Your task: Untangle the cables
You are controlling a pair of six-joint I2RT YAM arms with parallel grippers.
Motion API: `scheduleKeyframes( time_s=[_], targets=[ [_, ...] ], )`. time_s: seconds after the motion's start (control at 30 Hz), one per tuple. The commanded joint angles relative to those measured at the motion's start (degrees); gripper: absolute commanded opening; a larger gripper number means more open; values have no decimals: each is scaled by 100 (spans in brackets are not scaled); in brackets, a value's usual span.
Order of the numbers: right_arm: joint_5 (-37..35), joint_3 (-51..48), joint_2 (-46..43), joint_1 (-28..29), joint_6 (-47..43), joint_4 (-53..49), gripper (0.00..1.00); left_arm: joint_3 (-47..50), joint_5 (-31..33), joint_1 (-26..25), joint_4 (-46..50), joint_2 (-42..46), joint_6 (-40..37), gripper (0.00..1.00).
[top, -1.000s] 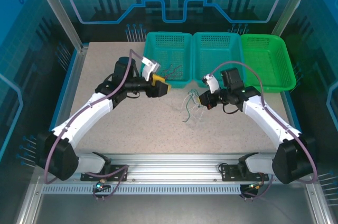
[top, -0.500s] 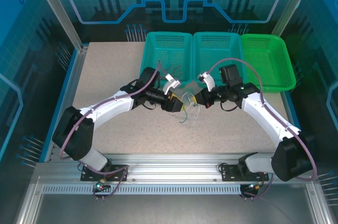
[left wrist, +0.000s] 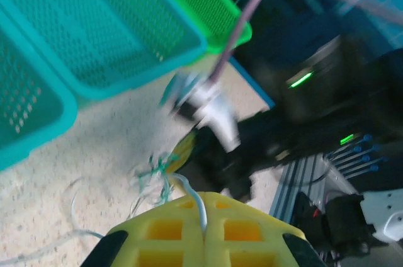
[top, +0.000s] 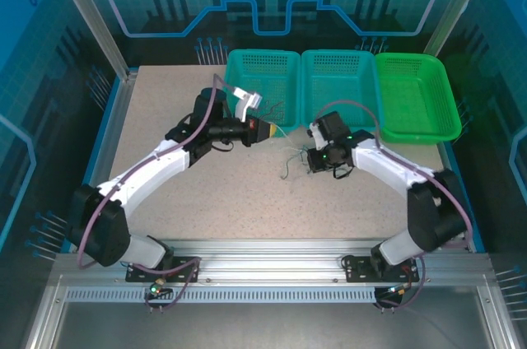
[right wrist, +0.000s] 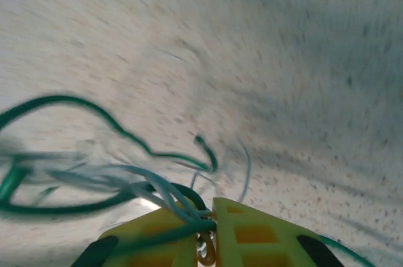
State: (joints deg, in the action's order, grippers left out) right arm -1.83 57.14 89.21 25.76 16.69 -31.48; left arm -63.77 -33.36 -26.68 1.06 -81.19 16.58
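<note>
I will next lower my right gripper slightly back toward the base and release the dark green cable bundle on the speckled table, as the table is close below the gripper's fingers.
The cables (top: 291,157) are a small tangle of thin green and whitish wires on the speckled table, between my two grippers. In the left wrist view my left gripper (left wrist: 205,203) is shut on one whitish cable (left wrist: 192,193), which runs from the yellow fingers (left wrist: 245,229) down to the green knot (left wrist: 154,174). From above, the left gripper (top: 270,129) sits up and left of the tangle. My right gripper (right wrist: 211,209) is shut on a bundle of dark green and whitish cables (right wrist: 126,182), low over the table. From above, the right gripper (top: 313,160) is at the tangle's right side.
Two teal baskets (top: 262,86) (top: 338,77) and a green basket (top: 416,98) line the table's back edge. A few thin wires (top: 270,107) lie in the left teal basket. The right arm's body (left wrist: 302,122) looms close in the left wrist view.
My left gripper reached in to the tangle, shut on a whitish cable and pulled back up and left. The right gripper dropped lower with its bundle.
</note>
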Motion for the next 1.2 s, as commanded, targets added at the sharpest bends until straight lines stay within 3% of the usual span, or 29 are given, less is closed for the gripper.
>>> scheduleKeyframes(
  time_s=[0.0,0.1,0.3,0.57,0.73,0.87,1.03,1.17],
  targets=[
    [-773,31,425,60,801,-488,8,-409,290,11,-129,301,121,0],
    [-850,-50,571,30,830,-445,2,-589,493,52,16,431,118,0],
    [-944,-151,728,-176,891,-557,9,-865,1077,468,-180,894,676,0],
    [-874,-385,650,-271,930,-491,8,-1696,1359,708,-1127,937,1404,0],
    [-638,-509,345,-286,969,-283,7,-2429,1056,629,-1779,180,1929,0],
    [-258,-601,-157,-272,1009,-57,8,-2757,1191,437,-2152,-380,1992,0],
    [165,-630,-1136,-273,1099,-113,30,-3010,1505,228,-3111,-1166,2191,0],
    [-37,-569,-1998,-291,1274,-502,49,-3285,1579,31,-3906,-1890,2348,0]
  ],
)
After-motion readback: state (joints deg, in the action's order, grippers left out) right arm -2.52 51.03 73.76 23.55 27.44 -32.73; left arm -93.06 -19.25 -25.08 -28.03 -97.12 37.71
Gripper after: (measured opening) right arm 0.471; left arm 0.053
